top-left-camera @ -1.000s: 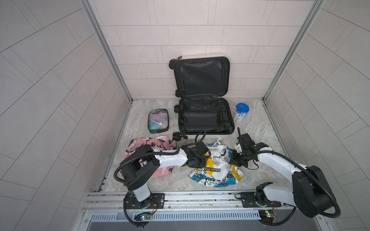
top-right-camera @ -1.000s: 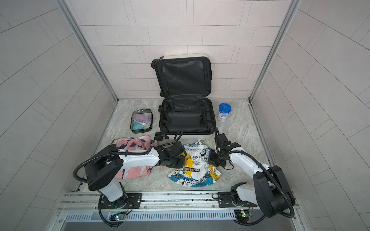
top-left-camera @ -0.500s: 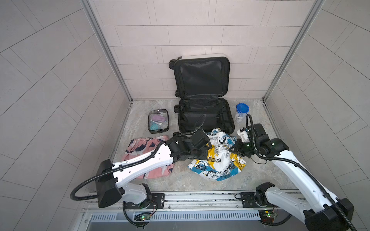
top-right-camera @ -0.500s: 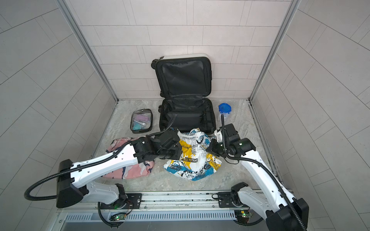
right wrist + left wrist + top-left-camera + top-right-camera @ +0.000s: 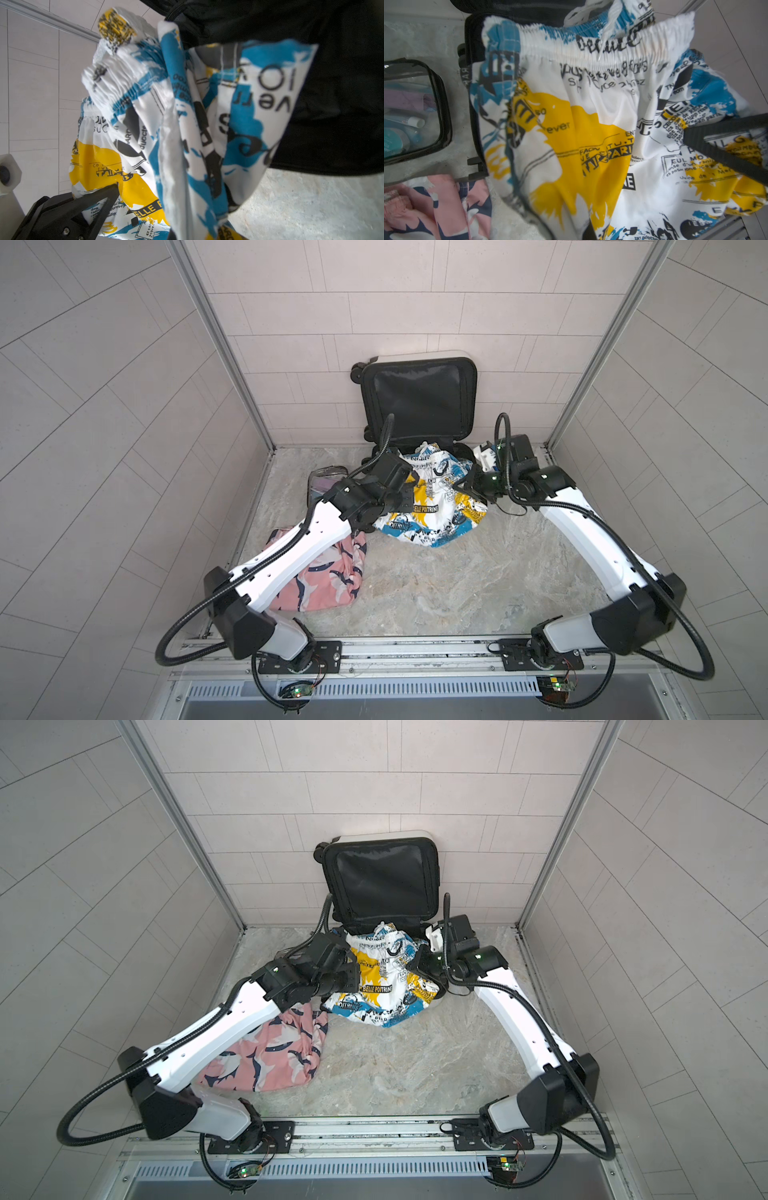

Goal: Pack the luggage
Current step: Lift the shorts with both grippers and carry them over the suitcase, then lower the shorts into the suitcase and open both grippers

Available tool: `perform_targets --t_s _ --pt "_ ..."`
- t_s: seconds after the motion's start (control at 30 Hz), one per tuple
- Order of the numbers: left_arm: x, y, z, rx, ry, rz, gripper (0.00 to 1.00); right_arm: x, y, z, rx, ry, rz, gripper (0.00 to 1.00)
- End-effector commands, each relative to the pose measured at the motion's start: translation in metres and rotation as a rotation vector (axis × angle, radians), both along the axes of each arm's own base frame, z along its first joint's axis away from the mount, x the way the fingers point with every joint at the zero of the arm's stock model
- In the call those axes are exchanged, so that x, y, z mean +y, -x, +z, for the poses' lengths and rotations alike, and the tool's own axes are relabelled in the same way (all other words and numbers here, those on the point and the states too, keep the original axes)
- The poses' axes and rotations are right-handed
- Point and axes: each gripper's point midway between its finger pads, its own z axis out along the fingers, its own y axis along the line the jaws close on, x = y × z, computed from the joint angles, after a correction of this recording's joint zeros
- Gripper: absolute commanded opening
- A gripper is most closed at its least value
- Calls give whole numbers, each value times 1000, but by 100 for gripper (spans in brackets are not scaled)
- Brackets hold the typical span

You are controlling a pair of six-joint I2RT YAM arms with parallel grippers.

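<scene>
The shorts (image 5: pixel 591 124) go down and outward with my left gripper into the luggage's lower half (image 5: pixel 476 40), below and outward of it, for release there next, as the lid stands upright.
The luggage (image 5: pixel 417 402) (image 5: pixel 382 878) lies open at the back wall, its black-lined lid upright and its lower half mostly hidden. White, yellow and blue printed shorts (image 5: pixel 432 497) (image 5: pixel 382 977) hang stretched between my grippers, with the waistband over the luggage's front rim (image 5: pixel 473 62). My left gripper (image 5: pixel 409 497) (image 5: pixel 353 973) is shut on the shorts' left side. At their right side my right gripper (image 5: pixel 463 485) (image 5: pixel 415 965) is shut on the cloth. In each wrist view the shorts (image 5: pixel 591 124) (image 5: pixel 166 124) cover that gripper's own jaws.
A pink patterned garment (image 5: pixel 328 572) (image 5: pixel 270 1052) lies on the floor under the left arm. A clear black-trimmed pouch (image 5: pixel 322 485) (image 5: pixel 411 112) sits left of the luggage. Tiled walls close in both sides, and a metal rail (image 5: pixel 415 651) runs along the front.
Both grippers have lifted the shorts off the front floor and carried them back toward the luggage. The arms now reach far forward, and the shorts cover the luggage's lower half.
</scene>
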Motion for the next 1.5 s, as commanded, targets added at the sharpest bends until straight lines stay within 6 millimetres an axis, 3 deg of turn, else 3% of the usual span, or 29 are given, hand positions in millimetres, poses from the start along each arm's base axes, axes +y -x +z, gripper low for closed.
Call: perform_targets --t_s 0.0,0.2,0.37,0.53,0.67,0.73,0.83,0.93,1.0,1.1,1.23,1.37,1.47 --pt "0 -42 7 -54 16 -1 0 2 -39 4 -50 23 -17 0" --pt "2 -107 -11 -38 13 33 0 0 -104 -23 -8 66 -35 0" --pt "7 -150 -48 11 19 63 0 -12 -147 -62 49 91 -77 0" --pt "10 -173 -92 80 10 78 0 -24 -174 -106 119 115 -110 0" --pt "13 -182 -128 145 -4 88 0 -28 -183 -133 161 136 -121 0" --pt "17 -185 -150 187 -7 105 0 -29 -186 -145 178 147 -121 6" --pt "20 -188 -171 233 -9 113 0 -31 -187 -154 189 163 -125 28" --pt "23 -189 -181 254 -22 122 15 -35 -186 -155 184 190 -131 56" --pt "26 -189 -185 263 -26 134 20 -43 -185 -154 187 214 -148 66" --pt "30 -186 -185 293 -22 147 31 -51 -179 -146 198 220 -167 72" --pt "33 -185 -171 273 -31 137 60 -64 -174 -122 148 262 -193 78" --pt "38 -185 -162 268 -21 149 64 -75 -169 -106 118 318 -215 79" --pt "41 -183 -142 240 -9 151 64 -76 -164 -92 87 336 -214 79"
